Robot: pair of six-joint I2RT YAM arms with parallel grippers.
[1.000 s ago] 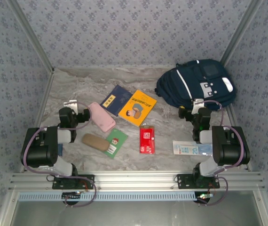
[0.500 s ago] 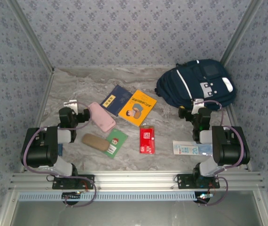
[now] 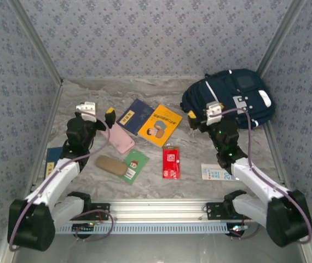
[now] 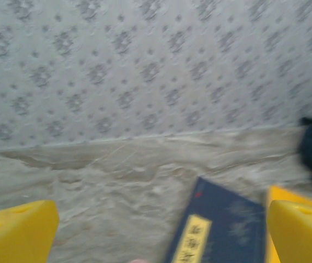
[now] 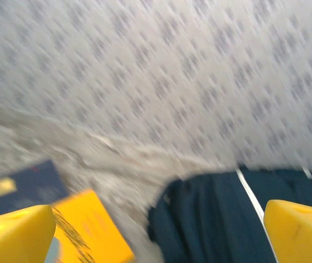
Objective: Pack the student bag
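My right gripper reaches outward, tips down and lowers onto the fold of fabric at the bag's end (image 3: 196, 99) (image 5: 194, 212) by the orange book next, since the bag's cloth bunches there.
The student bag (image 3: 230, 98), a navy backpack with white trim, lies at the back right of the table. My right gripper (image 3: 198, 121) hovers open just off its near-left edge. In the right wrist view the bag (image 5: 216, 219) lies ahead between the spread yellow fingertips (image 5: 301, 230), and nothing is held. My left gripper (image 3: 102, 119) hangs open above the pink pouch (image 3: 117, 136), beside the navy book (image 3: 134, 116). The left wrist view has that navy book (image 4: 221, 230) ahead between the wide yellow fingers (image 4: 16, 230).
On the marble table (image 3: 90, 98) lie an orange book (image 3: 160, 125), a brown case (image 3: 110, 164), a green card (image 3: 135, 165), a red packet (image 3: 171, 163), a white-blue box (image 3: 215, 173) and a blue item (image 3: 52, 156) at the left edge. Patterned walls close three sides.
Both arms have unfolded from their tucked poses and reached forward and up. The left gripper went toward the pink pouch and navy book, the right toward the bag's left edge. Both stayed open.
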